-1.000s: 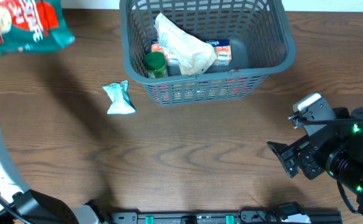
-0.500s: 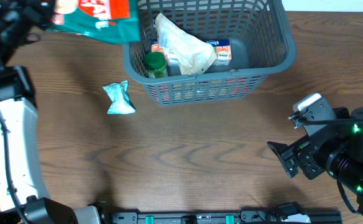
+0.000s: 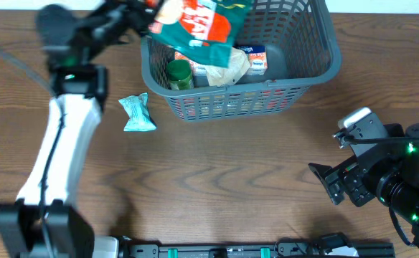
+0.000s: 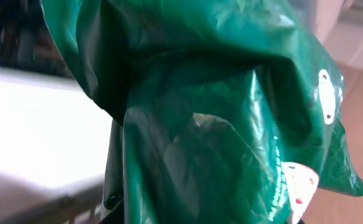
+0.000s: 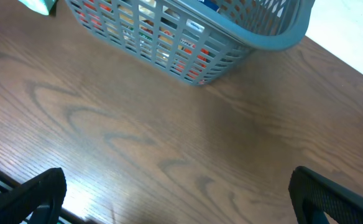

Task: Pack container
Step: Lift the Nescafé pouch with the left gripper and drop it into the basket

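The left gripper's fingers are near the basket's rim, so it will next lower to the right in the overhead view and release the Nescafé pouch (image 3: 199,25) over the crumpled white bag (image 3: 227,68).
The dark grey slotted basket (image 3: 317,64) stands at the table's back centre and also shows in the right wrist view (image 5: 243,31). Inside it lie a green-lidded jar (image 3: 179,74), a crumpled white bag (image 3: 227,68) and a small carton (image 3: 256,59). My left gripper (image 3: 146,16) is shut on a green and red Nescafé pouch (image 3: 199,25) and holds it over the basket's left part; the pouch fills the left wrist view (image 4: 219,112). My right gripper (image 3: 331,183) is open and empty at the right front; its fingers (image 5: 26,196) frame bare wood.
A small light-teal packet (image 3: 136,113) lies on the table left of the basket. The table's front edge holds a dark rail (image 3: 231,251).
My left arm has swung right from the far left corner, carrying the Nescafé pouch from outside the basket to above its left part. The right arm has not moved.
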{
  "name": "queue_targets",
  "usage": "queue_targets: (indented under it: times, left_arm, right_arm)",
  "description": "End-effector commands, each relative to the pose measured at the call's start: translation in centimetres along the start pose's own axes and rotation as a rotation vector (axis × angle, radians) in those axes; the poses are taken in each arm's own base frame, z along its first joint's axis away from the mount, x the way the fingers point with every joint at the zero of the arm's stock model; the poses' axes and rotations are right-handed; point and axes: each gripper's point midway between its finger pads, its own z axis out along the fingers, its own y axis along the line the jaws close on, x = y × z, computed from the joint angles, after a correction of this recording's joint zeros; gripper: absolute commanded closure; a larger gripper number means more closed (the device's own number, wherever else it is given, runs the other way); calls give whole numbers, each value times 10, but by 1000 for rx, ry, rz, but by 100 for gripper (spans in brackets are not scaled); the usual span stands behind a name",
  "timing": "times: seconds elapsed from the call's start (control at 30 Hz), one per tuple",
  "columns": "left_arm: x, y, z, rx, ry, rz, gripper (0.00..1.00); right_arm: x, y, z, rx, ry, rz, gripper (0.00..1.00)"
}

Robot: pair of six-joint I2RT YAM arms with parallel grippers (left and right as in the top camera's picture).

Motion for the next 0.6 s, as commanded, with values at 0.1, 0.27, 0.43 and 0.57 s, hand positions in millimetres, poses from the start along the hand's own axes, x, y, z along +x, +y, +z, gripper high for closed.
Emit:
queue_targets:
  times: [0.1, 0.27, 0.43, 0.57]
  left_arm:
    - [15, 42, 25, -134, -53, 45, 94]
    - [36, 50, 35, -133, -23, 19, 94]
    - [18, 37, 34, -92, -82, 35, 83]
    - [-22, -9, 17, 48, -142, 70, 1]
  right_arm:
    - [0, 0, -1, 4, 1, 11, 1]
    - [0, 0, -1, 4, 1, 11, 1]
    - [0, 0, -1, 4, 0, 11, 1]
    - [0, 0, -1, 4, 1, 11, 1]
